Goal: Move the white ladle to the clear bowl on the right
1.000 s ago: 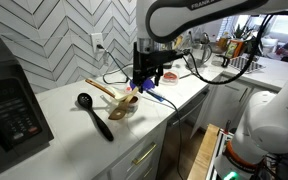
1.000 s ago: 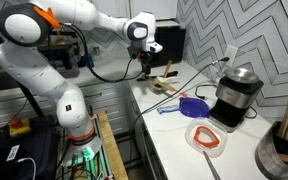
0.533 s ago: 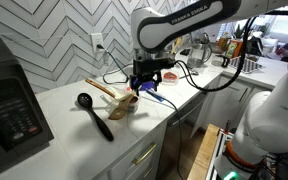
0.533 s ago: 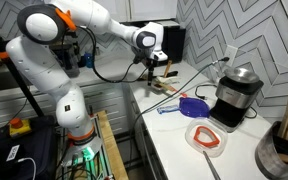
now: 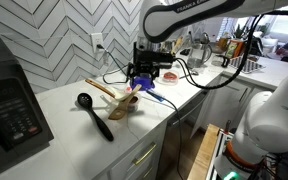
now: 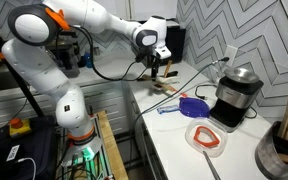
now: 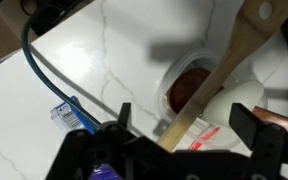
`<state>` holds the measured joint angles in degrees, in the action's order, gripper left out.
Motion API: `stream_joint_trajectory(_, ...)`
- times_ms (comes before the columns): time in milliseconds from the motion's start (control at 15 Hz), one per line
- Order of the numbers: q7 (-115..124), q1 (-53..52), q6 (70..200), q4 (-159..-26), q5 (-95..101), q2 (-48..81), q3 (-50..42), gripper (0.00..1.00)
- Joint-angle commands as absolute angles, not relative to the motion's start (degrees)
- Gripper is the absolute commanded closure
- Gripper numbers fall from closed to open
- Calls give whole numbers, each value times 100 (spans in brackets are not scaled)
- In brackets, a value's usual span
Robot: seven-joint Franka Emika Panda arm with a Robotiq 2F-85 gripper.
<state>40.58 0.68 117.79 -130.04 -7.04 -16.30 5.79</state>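
Next, the gripper moves down toward the white ladle's cup (image 7: 239,100) and closes at its edge beside the wooden handle (image 7: 224,60).
In the wrist view the white ladle's rounded cup (image 7: 239,100) sits at the rim of the clear bowl (image 7: 187,85), whose inside looks dark brown. A tan wooden handle (image 7: 224,60) lies diagonally across the bowl and passes between my fingers. My gripper (image 7: 187,122) is open, its fingers wide apart on either side of the handle and the ladle cup, gripping nothing. In both exterior views the gripper (image 5: 142,84) (image 6: 156,70) hovers just above the pile of utensils and the bowl (image 5: 123,108). The ladle's own handle is partly in view.
A black ladle (image 5: 94,115) lies on the white counter towards the microwave (image 5: 9,105). A blue utensil (image 5: 154,97) (image 7: 69,112) and a dark cable (image 7: 54,70) lie close to the gripper. A silver and black appliance (image 6: 234,95) and a clear dish with a red ring in it stand further along.
The gripper dipped towards the utensils and has moved sideways, with the wrist turned a little. The utensils and the bowl have not visibly moved.
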Motion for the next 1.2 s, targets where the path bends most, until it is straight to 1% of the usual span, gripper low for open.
stream_joint_trajectory(0,4314,93,12152,-13429,-715,-1857,611,0)
stream_joint_trajectory(67,4357,83,12220,-13496,-706,-1863,626,1)
stream_joint_trajectory(200,4396,48,12302,-13622,-731,-1848,662,7)
stream_joint_trajectory(267,4408,32,12366,-13685,-744,-1832,681,13)
stream_joint_trajectory(333,4398,14,12446,-13741,-780,-1813,692,15)
stream_joint_trajectory(400,4407,-1,12537,-13777,-798,-1782,713,25)
stream_joint_trajectory(467,4419,-14,12645,-13811,-808,-1756,733,27)
stream_joint_trajectory(533,4438,-25,12743,-13834,-819,-1718,754,25)
stream_joint_trajectory(600,4450,-35,12854,-13854,-819,-1693,773,32)
stream_joint_trajectory(667,4476,-48,12950,-13866,-823,-1674,788,28)
stream_joint_trajectory(1133,4546,-100,13331,-13796,-881,-1534,811,22)
